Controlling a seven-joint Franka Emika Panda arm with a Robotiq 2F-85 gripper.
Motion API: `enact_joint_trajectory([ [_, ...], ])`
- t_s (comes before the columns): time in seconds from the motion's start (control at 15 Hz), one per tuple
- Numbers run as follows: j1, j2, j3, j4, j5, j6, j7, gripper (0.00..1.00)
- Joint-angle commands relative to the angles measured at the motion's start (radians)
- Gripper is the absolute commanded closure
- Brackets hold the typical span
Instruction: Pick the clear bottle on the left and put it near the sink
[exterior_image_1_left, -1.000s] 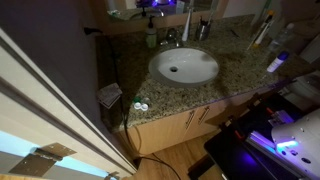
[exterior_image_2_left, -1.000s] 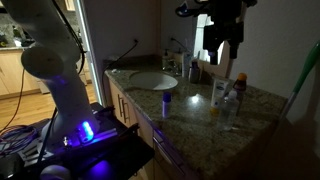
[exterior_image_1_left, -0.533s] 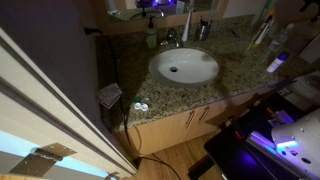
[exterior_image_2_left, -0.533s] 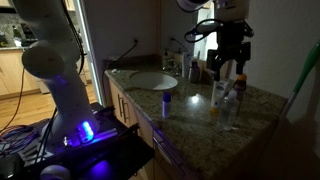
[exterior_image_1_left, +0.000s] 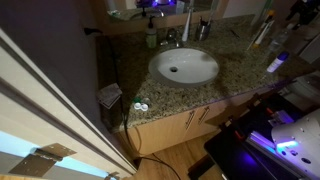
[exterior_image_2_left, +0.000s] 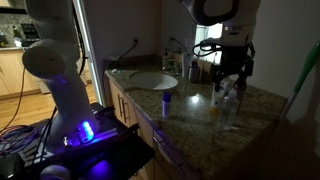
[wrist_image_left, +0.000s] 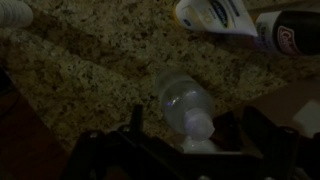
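The clear plastic bottle stands upright below my open fingertips, so next my gripper lowers past its pale cap and closes on the bottle's upper body (exterior_image_2_left: 231, 104) (wrist_image_left: 190, 106).
The sink (exterior_image_1_left: 200, 62) is a white oval basin in speckled granite; it also shows in an exterior view (exterior_image_2_left: 150, 80). A small yellowish-green bottle with a dark top (exterior_image_1_left: 151, 38) stands behind the basin's back left, far from my gripper. My gripper (exterior_image_2_left: 232, 78) hangs low over the counter to the side of the sink. In the wrist view its fingers (wrist_image_left: 195, 135) are open on either side of an upright clear plastic bottle with a pale cap (wrist_image_left: 183, 100), not closed on it. That bottle also shows in an exterior view (exterior_image_2_left: 219, 98).
A tall slim bluish-white bottle (exterior_image_1_left: 186, 25) and a small metal cup (exterior_image_1_left: 204, 30) stand behind the sink by the faucet. A white tube stands upright near the gripper. A blue-capped bottle (exterior_image_2_left: 166, 101) stands near the counter's front edge. The room is dim.
The arm has come down from high above the counter, and the open gripper is now just above the pale-capped clear bottle. Nothing on the counter has moved.
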Motion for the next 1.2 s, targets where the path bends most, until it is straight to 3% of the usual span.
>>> enact_joint_trajectory([
  [0.0,0.023,0.016,-0.025,0.018,0.008,-0.012,0.001,0.0],
  [0.73,0.038,0.198,-0.043,0.061,0.024,0.126,0.125,0.0],
  [0.8,0.034,0.2,-0.039,0.058,0.033,0.121,0.113,0.04],
  [0.87,0.03,0.197,-0.035,0.057,0.043,0.113,0.1,0.27],
  [0.93,0.029,0.196,-0.034,0.058,0.049,0.106,0.098,0.29],
  [1.13,0.024,0.2,-0.034,0.062,0.064,0.088,0.094,0.49],
])
